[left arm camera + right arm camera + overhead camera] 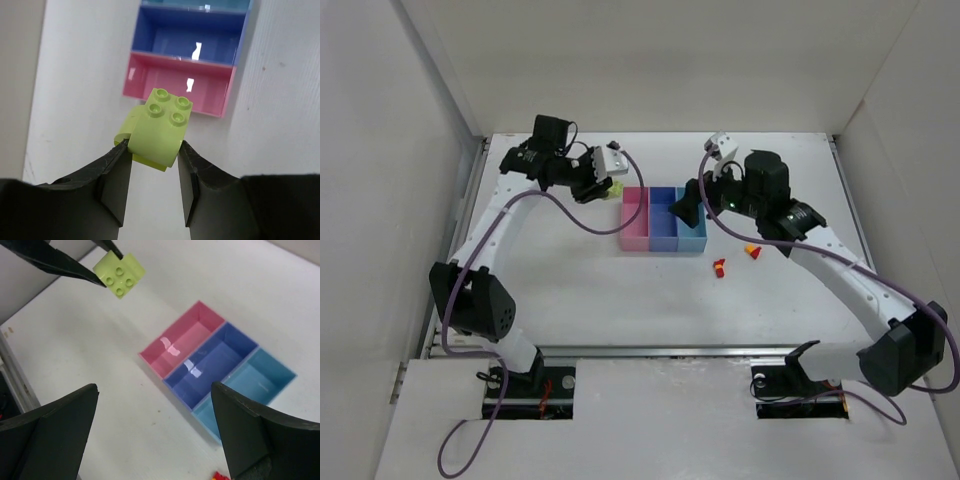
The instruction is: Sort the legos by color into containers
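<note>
The yellow-green lego's studded end (617, 188) (120, 282) sticks free of my left gripper, so next my right gripper will move to its left in the top view, onto that end.
My left gripper (154, 150) is shut on a yellow-green lego (161, 128) and holds it in the air left of the bins; it also shows in the top view (616, 187) and the right wrist view (120, 274). The three joined bins lie on the table: pink (634, 220), medium blue (663, 219), light blue (691, 222). All three look empty in the right wrist view, pink (182, 339), blue (212, 365), light blue (252, 382). My right gripper (155, 405) is open and empty above the bins. Red and orange-yellow legos (719, 267) (753, 251) lie right of the bins.
White walls close in the table on the left, back and right. A red lego tip (220, 476) shows at the bottom edge of the right wrist view.
</note>
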Motion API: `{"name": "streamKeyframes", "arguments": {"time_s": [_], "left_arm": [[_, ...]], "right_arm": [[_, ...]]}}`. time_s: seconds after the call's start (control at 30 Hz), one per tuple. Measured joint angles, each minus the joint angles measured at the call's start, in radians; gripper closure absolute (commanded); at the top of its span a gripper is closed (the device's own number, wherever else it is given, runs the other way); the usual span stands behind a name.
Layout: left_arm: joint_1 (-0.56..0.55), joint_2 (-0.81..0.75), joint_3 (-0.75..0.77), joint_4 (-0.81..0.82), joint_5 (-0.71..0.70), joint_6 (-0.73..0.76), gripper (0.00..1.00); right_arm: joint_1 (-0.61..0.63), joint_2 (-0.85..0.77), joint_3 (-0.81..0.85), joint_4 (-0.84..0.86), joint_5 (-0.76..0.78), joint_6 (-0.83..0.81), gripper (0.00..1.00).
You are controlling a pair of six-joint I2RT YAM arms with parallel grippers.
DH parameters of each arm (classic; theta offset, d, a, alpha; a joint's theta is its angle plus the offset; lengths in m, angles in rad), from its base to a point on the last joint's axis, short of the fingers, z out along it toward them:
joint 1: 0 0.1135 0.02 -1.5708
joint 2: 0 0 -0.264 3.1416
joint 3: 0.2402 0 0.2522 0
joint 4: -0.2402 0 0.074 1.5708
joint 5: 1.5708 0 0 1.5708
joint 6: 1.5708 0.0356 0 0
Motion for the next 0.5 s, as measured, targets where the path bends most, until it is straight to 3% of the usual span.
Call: {"name": "streamKeyframes", "arguments": {"time_s": [0.2,0.5], "left_arm": [[-0.029,-0.021,0.147,-0.09,0.135,-0.049,1.0],[-0.097,-0.023,0.188,-0.162,0.288,-0.131,1.0]], "right_arm": [[0.04,0.034,0.076,0.037,-0.089,-0.037,0.0],[0.066,0.073,0.102,0.166,-0.18,-0.043,0.21]]}}
